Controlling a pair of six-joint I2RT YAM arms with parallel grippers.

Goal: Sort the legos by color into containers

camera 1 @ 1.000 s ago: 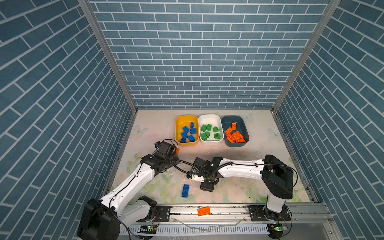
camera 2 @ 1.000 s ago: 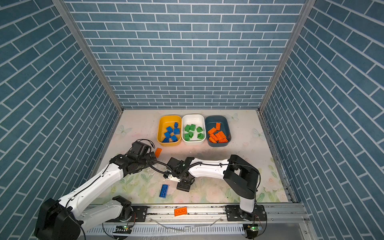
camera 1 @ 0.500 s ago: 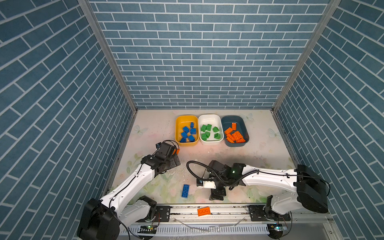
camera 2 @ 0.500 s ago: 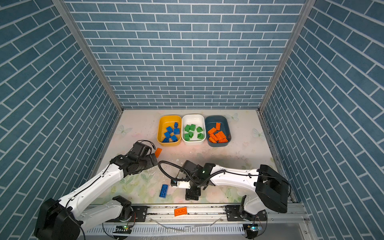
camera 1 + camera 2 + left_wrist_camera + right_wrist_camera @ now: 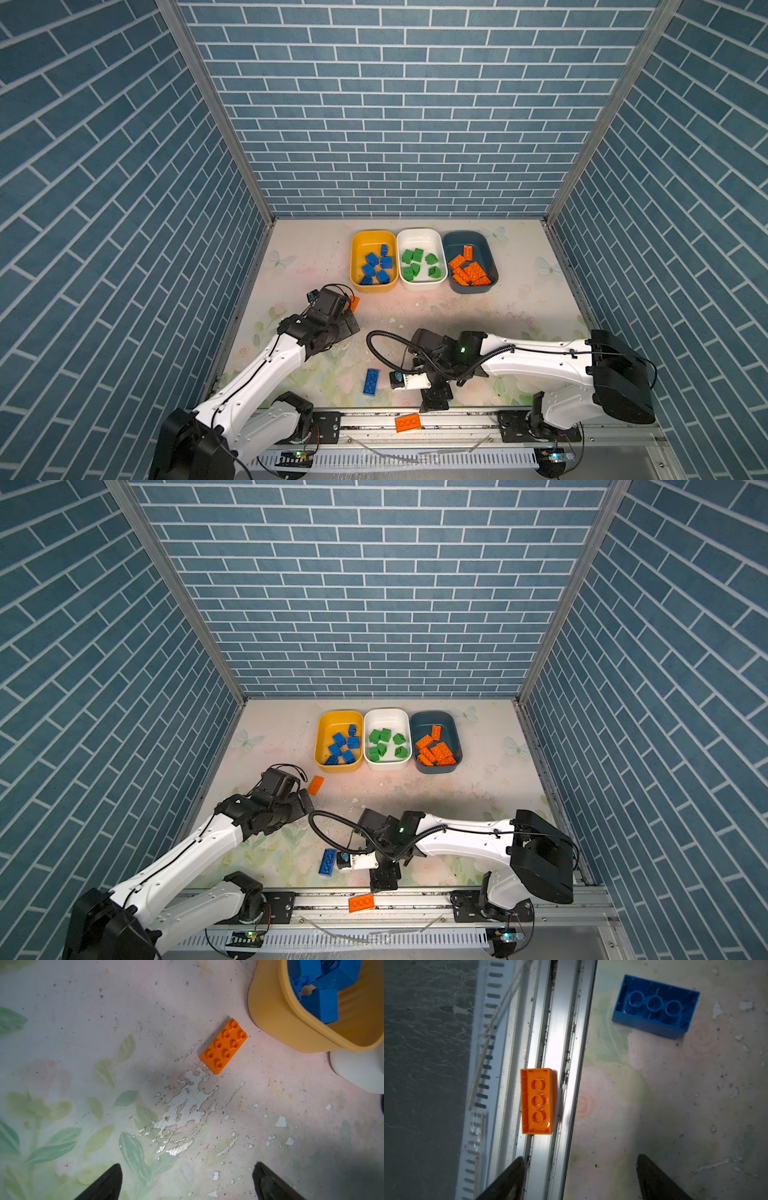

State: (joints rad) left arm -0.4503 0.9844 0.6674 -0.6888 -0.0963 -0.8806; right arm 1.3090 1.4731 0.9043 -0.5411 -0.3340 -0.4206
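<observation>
My left gripper will next reach outward, turn to line up with the long orange lego and go down around its long sides, because the lego lies at a slant, outward and below.
Three containers stand in a row at the back: a yellow one with blue legos, a white one with green legos, a dark teal one with orange legos. A loose orange lego lies studs up beside the yellow tub, just ahead of my open, empty left gripper. A blue lego lies hollow side up near the front. Another orange lego rests hollow side up on the metal rail. My right gripper hovers open and empty over the table's front edge, beside it.
The aluminium rail and a slotted cable duct run along the front, below the table's edge. Blue brick-pattern walls close in the left, back and right sides. The right arm's black cable loops over the mat.
The right arm has swung from the table's middle toward the front edge, and its jaws have spread wider. The left arm has barely moved.
</observation>
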